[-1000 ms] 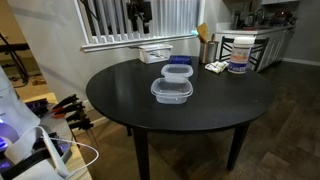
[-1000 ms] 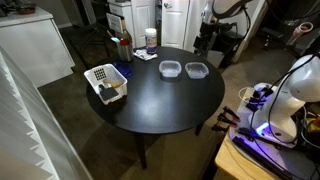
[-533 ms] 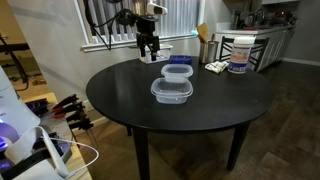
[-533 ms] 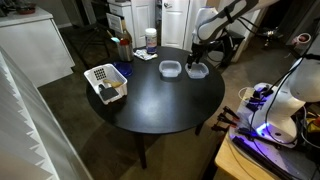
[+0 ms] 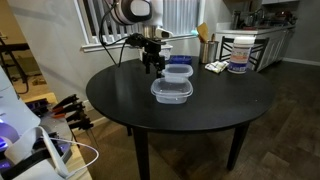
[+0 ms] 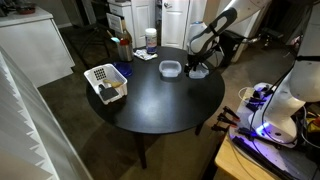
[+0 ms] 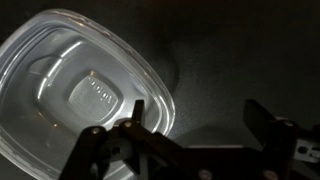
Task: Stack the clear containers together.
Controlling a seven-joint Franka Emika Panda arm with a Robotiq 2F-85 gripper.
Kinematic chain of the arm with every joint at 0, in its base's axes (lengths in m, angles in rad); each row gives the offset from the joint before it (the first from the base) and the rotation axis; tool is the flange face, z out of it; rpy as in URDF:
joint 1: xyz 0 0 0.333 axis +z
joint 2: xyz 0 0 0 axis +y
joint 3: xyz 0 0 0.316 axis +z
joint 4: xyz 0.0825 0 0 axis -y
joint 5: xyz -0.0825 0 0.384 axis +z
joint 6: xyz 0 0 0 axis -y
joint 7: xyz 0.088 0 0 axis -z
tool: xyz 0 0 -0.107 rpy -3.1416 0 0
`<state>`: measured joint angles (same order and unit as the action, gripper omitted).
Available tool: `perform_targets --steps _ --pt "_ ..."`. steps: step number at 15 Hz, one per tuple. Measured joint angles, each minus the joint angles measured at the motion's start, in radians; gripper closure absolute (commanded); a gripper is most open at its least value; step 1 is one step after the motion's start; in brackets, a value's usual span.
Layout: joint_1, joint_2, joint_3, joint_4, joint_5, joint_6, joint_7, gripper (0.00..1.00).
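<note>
The container's rim (image 5: pixel 157 83) (image 7: pixel 167 108) isn't between my gripper's open fingers yet, so I will next move my gripper across and slightly down toward the clear container until the fingers are on both sides of that rim.
Two clear containers sit on the round black table (image 5: pixel 215 115). One lies farther back and also shows in an exterior view (image 6: pixel 171 69). The plain clear one (image 5: pixel 172 92) lies nearer the front and also shows in an exterior view (image 6: pixel 199 72). My gripper (image 5: pixel 153 66) hangs low beside the plain one (image 6: pixel 192 65). In the wrist view the gripper (image 7: pixel 197 115) is open and empty. One finger is over the rim of the plain container (image 7: pixel 80 90). The other finger is over bare table.
A white bucket with a blue label (image 5: pixel 238 55) stands at the table's edge (image 6: pixel 150 40). A white basket tray (image 5: pixel 155 50) with items sits at another edge (image 6: pixel 105 82). Small items (image 5: pixel 214 67) lie near the bucket. A utensil holder stands by it.
The arm has come down from above into view and lowered toward the table beside the containers. The containers have not moved.
</note>
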<state>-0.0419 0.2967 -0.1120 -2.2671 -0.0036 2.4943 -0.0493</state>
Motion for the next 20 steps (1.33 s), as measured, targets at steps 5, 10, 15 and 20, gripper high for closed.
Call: perform_targets --steps 5,10,15,20 --pt "-0.014 0.075 -0.031 0.053 -0.039 0.018 0.012 0.31" --pt "-0.035 0.105 -0.046 0.077 -0.05 0.023 0.012 0.64" --pt "-0.04 0.107 -0.054 0.079 -0.065 0.023 0.012 0.96" --pt "-0.046 0.106 -0.066 0.079 -0.102 0.023 0.012 0.98"
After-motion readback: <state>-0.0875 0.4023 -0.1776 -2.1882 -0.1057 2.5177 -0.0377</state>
